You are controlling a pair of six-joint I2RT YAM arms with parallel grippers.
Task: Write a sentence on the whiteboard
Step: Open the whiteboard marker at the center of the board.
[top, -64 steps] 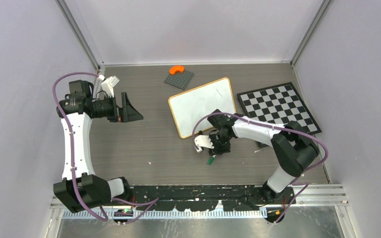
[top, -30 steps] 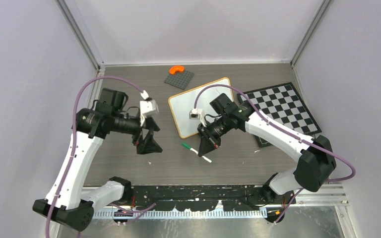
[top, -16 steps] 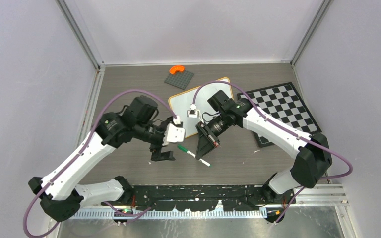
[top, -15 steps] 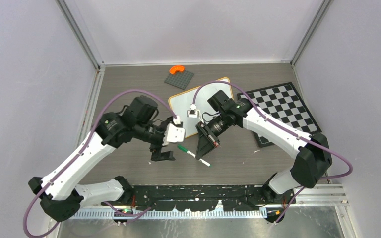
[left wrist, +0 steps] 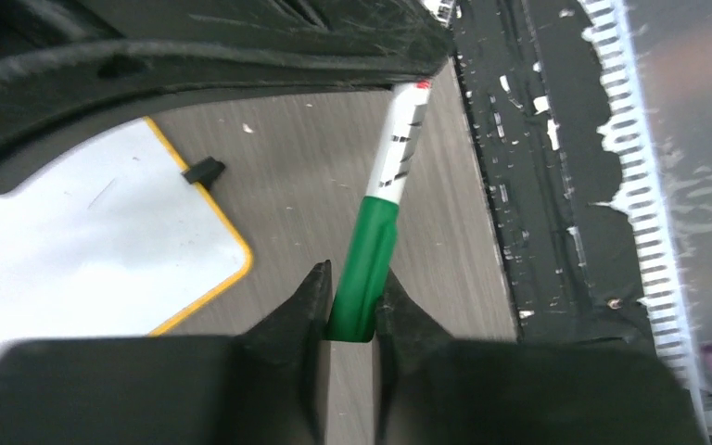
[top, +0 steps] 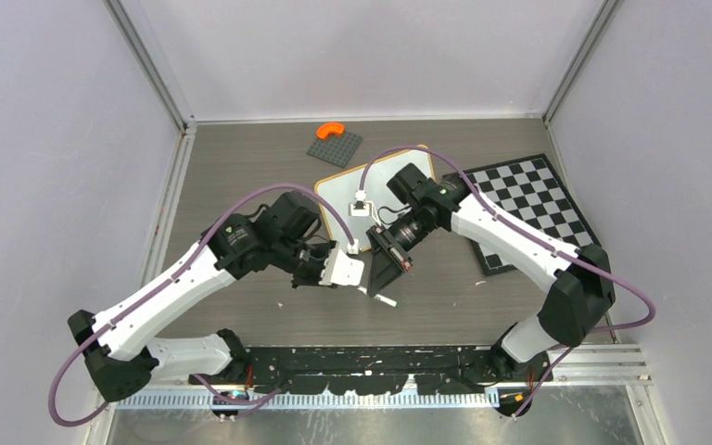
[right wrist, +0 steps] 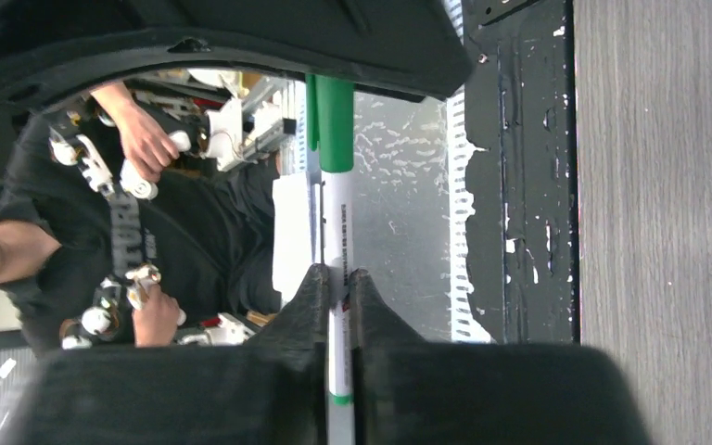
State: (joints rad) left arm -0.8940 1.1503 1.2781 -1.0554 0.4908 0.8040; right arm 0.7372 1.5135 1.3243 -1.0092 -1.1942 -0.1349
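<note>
I will next pull off the cap, carry it to the bare tabletop left and slightly above my left gripper in the top view, and lower to release it.
The green-and-white marker (right wrist: 337, 213) is held between both grippers above the table, just in front of the whiteboard (top: 338, 195). My right gripper (right wrist: 336, 275) is shut on its white barrel. My left gripper (left wrist: 352, 278) is shut on its green cap (left wrist: 366, 264). In the top view the left gripper (top: 363, 281) and the right gripper (top: 385, 271) meet tip to tip, and the marker's white end (top: 387, 300) sticks out below them. The whiteboard (left wrist: 83, 232) has an orange-tan frame. Its visible part is blank, so no sentence shows, and both arms cover part of it.
A black-and-white checkerboard (top: 519, 199) lies right of the whiteboard. At the back sits a grey studded plate (top: 336, 146) with an orange piece (top: 331, 130). A black rail (top: 380, 357) runs along the near table edge. A person (right wrist: 102, 241) shows beyond it.
The right gripper picked the marker up off the table and raised it. The left arm swung in from the far left, and its gripper closed on the marker's green cap.
</note>
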